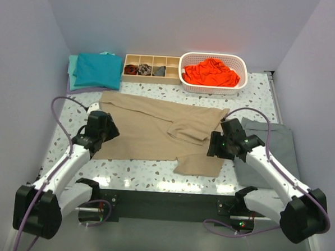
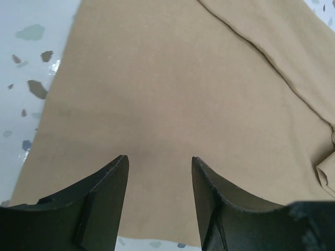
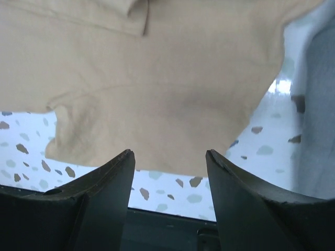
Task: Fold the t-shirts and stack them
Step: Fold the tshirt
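The near corner of the sleeve is below my right gripper and toward my base. Next, I need to move that gripper back and down onto the t-shirt sleeve's near corner [image 1: 218,175] [image 3: 203,171] by the grey cloth.
A tan-khaki t-shirt [image 1: 150,130] lies spread on the speckled table, its back part folded over toward the middle. My left gripper [image 1: 108,129] is open and empty over the shirt's left edge; the left wrist view shows the tan cloth [image 2: 172,94] under the spread fingers [image 2: 107,193]. My right gripper [image 1: 214,145] is open and empty at the shirt's right side; the right wrist view shows a tan sleeve [image 3: 157,99] just beyond the fingers [image 3: 230,178]. Folded teal shirts [image 1: 94,70] lie at the back left. An orange-red shirt [image 1: 211,72] is bunched in a white basket [image 1: 242,79].
A wooden divided tray [image 1: 151,68] with small rolled socks stands at the back middle. A flat grey cloth [image 1: 276,148] lies at the right, partly under my right arm. White walls close in on both sides. A dark strip [image 1: 163,201] runs along the near table edge.
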Controlling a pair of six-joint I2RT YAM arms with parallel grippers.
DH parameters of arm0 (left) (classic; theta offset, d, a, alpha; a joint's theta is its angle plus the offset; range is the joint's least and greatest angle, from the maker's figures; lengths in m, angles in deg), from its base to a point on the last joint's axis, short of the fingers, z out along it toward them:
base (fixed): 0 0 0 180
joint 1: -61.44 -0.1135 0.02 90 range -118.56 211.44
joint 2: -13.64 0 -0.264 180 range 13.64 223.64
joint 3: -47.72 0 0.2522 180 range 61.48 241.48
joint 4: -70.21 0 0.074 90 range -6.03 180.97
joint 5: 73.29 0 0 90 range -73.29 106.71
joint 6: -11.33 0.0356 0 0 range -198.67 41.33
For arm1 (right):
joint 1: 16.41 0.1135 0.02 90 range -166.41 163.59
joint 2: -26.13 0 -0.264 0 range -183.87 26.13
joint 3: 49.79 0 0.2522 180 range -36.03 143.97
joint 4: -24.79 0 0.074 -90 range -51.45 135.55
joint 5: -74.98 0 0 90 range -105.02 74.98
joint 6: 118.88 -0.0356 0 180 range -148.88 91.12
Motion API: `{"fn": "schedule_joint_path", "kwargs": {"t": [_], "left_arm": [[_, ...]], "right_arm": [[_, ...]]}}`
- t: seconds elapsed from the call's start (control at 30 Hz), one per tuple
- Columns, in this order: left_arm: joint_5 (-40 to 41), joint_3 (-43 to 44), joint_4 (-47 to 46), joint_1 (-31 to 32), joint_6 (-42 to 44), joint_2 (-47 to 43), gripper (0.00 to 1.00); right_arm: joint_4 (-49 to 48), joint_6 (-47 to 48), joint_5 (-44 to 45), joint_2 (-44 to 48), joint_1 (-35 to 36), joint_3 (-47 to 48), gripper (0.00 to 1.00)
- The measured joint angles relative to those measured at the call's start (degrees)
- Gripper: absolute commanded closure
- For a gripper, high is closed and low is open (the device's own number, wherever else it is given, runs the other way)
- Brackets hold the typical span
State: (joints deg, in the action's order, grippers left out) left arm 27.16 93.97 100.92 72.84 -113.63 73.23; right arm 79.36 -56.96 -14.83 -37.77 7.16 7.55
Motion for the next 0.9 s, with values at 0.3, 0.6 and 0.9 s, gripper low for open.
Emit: {"fn": "schedule_joint_path", "kwargs": {"t": [0.3,0.6,0.9], "left_arm": [[5.70,-4.94,7.80,0.00,-8.09,-8.57,0.44],[5.68,-8.92,8.50,0.00,-11.21,-4.26,0.43],[5.70,-9.86,8.28,0.00,-12.11,-4.00,0.44]], "right_arm": [[5.86,-12.09,0.07,15.74,1.92,-12.70,0.41],[5.73,-17.31,0.04,17.42,2.32,-19.26,0.40],[-1.90,-18.36,-1.70,12.98,2.32,-20.79,0.86]]}}
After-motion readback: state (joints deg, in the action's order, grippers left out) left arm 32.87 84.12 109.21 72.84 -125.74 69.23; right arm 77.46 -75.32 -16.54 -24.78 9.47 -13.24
